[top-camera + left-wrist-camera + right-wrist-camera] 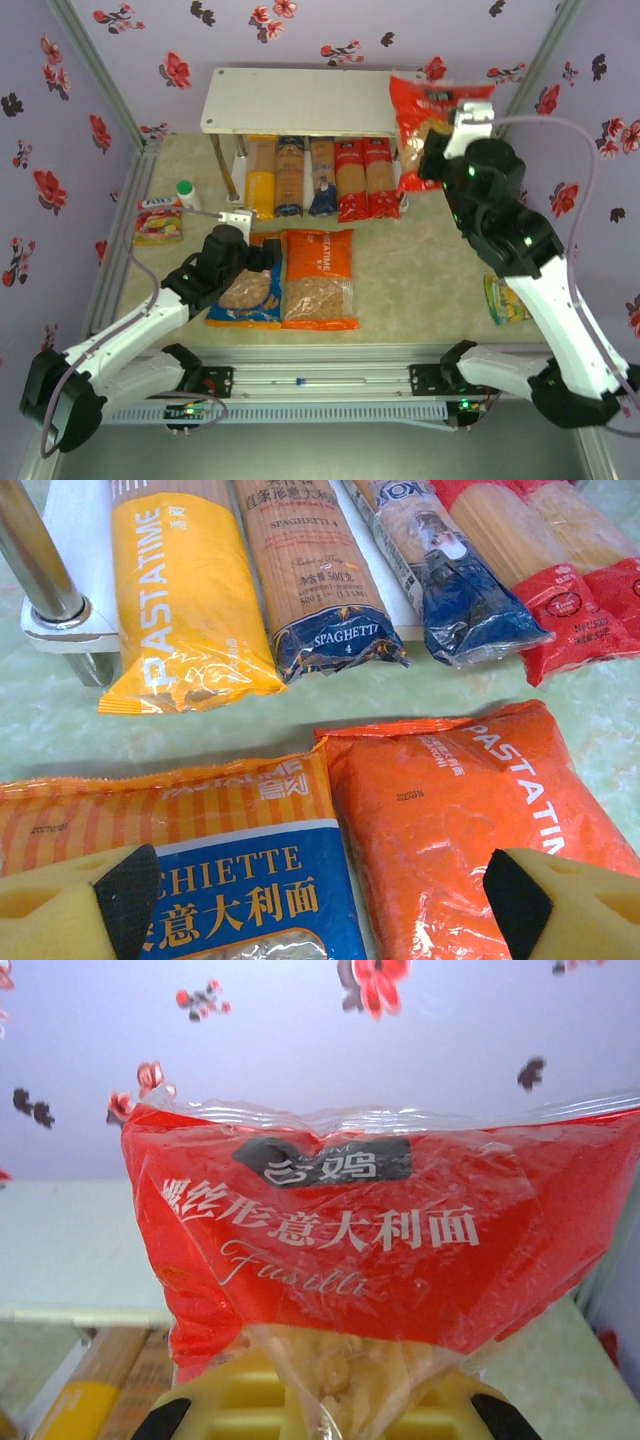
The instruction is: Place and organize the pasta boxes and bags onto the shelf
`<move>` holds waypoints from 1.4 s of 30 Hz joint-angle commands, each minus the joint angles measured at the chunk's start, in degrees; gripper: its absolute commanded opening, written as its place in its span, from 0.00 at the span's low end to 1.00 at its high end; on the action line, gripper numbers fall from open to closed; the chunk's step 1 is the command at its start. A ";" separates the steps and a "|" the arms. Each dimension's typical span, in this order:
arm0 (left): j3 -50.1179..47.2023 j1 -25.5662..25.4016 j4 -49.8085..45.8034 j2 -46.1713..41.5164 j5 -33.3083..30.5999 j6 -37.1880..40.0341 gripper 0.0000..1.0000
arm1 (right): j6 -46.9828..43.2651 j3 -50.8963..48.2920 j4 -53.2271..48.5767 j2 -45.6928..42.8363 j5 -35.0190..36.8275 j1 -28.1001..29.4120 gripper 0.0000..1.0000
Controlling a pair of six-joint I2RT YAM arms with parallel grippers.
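Next, my right gripper carries the bag outward over the shelf top's end [378, 100] [135, 1255] above the red spaghetti bags and releases it on that empty surface.
My right gripper [441, 148] is shut on the red bag [432, 122] and holds it in the air beside the right end of the white shelf [300, 100]. In the right wrist view the red bag [370, 1240] hangs above my gripper [330, 1415], with the shelf [70, 1250] top to the left. Five spaghetti bags lie on the lower tier: yellow [260, 182], two dark blue [289, 178], two red [350, 180]. My left gripper [320, 920] is open, low over the blue-orange bag [200, 860] and the orange bag [460, 800], which lie side by side on the table.
A red-yellow snack packet [158, 220] and a small white bottle [187, 193] lie at the left by the shelf leg [40, 560]. A green snack packet [505, 298] sits at the right, partly under my right arm. Floral walls enclose the table.
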 commanded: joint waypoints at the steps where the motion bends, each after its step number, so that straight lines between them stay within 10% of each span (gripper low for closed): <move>1: 1.58 0.40 1.51 0.42 0.85 1.17 0.88 | -4.58 7.50 11.47 5.97 1.63 -1.65 0.00; 14: 1.06 0.96 0.09 -1.25 0.43 1.43 0.88 | 3.17 24.39 13.12 27.55 -9.80 -11.51 0.00; 28: 0.83 1.98 -0.46 -0.43 0.47 1.35 0.88 | 9.41 20.33 10.41 32.83 -17.92 -14.76 0.00; 39: 1.27 2.06 -0.84 0.67 0.43 1.43 0.88 | 11.43 12.33 8.07 33.34 -17.90 -14.80 0.22; 42: 1.44 2.07 -1.15 0.75 0.47 1.49 0.89 | 11.94 11.06 7.41 33.25 -17.85 -14.82 0.46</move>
